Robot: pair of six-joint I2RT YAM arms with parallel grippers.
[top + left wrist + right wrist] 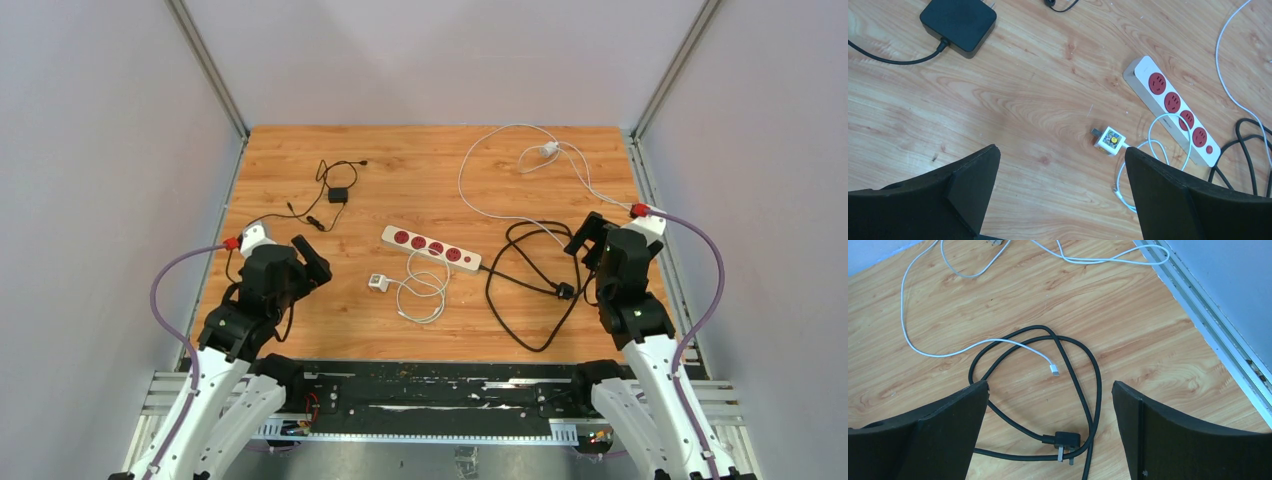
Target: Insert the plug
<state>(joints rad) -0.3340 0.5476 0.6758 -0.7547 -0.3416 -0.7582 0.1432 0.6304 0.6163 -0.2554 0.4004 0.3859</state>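
My left gripper swings across and down next, turning, around the white charger plug [378, 283] [1110, 141], as the plug lies below and to its right in the top view.
A white power strip [432, 249] with red sockets lies at the table's middle; it also shows in the left wrist view [1173, 107]. A small white charger plug [378, 283] with a white cable lies just in front of it, seen in the left wrist view [1110, 140] with its prongs pointing left. The strip's black plug [1064, 441] lies among black cable loops [530, 290]. My left gripper [1060, 165] is open and empty, left of the charger. My right gripper [1050, 400] is open and empty, above the black plug.
A black adapter [339, 195] with thin black cable lies at the back left, also in the left wrist view [958, 22]. A second white charger [549, 150] with a long white cable lies at the back right. A metal rail [1213, 325] edges the table's right side.
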